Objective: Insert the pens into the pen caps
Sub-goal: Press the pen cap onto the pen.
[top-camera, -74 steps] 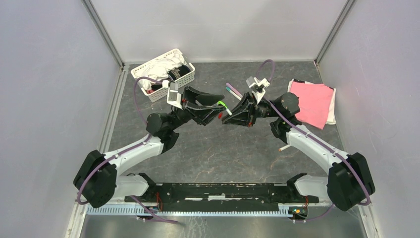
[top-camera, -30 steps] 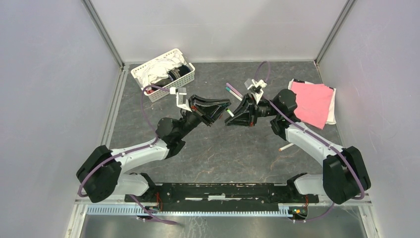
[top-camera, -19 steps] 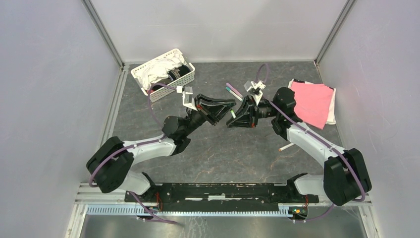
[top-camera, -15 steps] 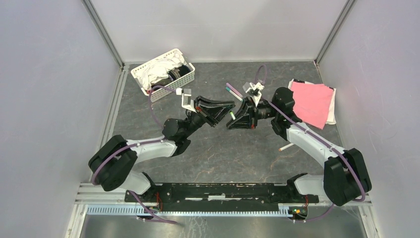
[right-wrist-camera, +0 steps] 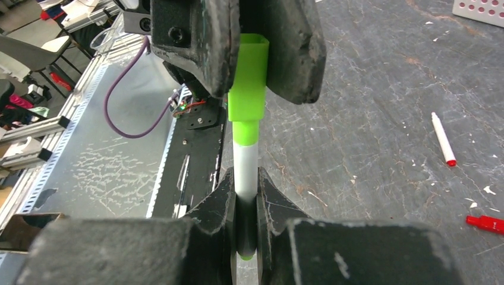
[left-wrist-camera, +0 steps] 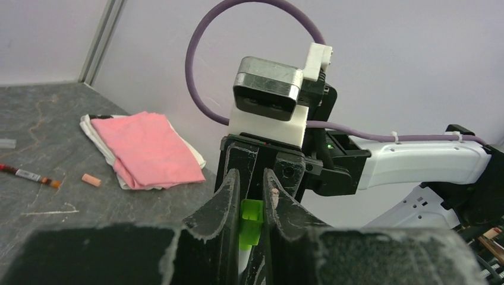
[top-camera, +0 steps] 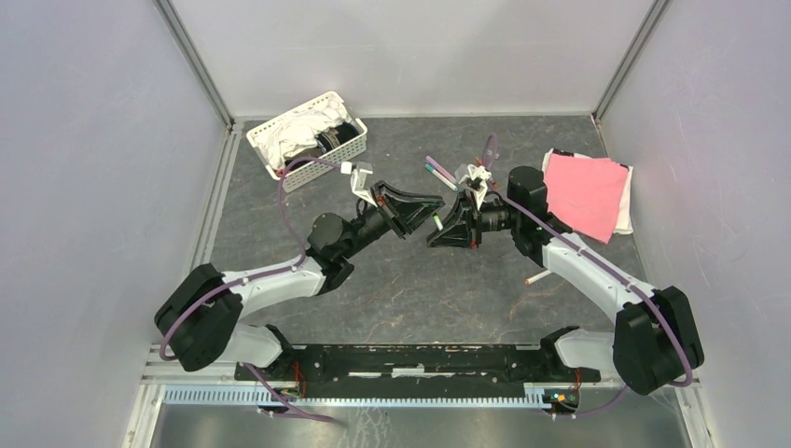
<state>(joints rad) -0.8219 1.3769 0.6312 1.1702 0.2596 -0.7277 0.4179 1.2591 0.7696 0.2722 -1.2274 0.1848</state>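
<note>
My right gripper swings outward and down next, fingers turning downward, and releases the green pen on the tabletop (top-camera: pixel 431 181) beside the teal pen, since both wear caps.
In the right wrist view, my right gripper (right-wrist-camera: pixel 243 178) is shut on the white barrel of a green pen (right-wrist-camera: pixel 245 163). The pen's upper end sits inside a bright green pen cap (right-wrist-camera: pixel 248 80). My left gripper (left-wrist-camera: pixel 251 178) is shut on that cap (left-wrist-camera: pixel 251 222). From above, both grippers meet tip to tip at mid-table, the left gripper (top-camera: pixel 424 215) against the right gripper (top-camera: pixel 442 230), and only a sliver of the pen (top-camera: pixel 436 221) shows. Two capped pens (top-camera: pixel 438 171), purple and teal, lie behind them. Another pen (top-camera: pixel 536 277) lies near the right arm.
A white basket (top-camera: pixel 308 140) of cloths stands at the back left. A pink cloth (top-camera: pixel 586 194) lies at the back right. A red-tipped pen (right-wrist-camera: pixel 443 138) and a red cap (right-wrist-camera: pixel 488 222) lie on the table, as do a brown pen (left-wrist-camera: pixel 30 174) and an orange cap (left-wrist-camera: pixel 91 179).
My left arm has swung toward the right gripper, and the gap between the two has closed. The right gripper has shifted slightly. The left gripper has closed on the cap; the right grip is unchanged.
</note>
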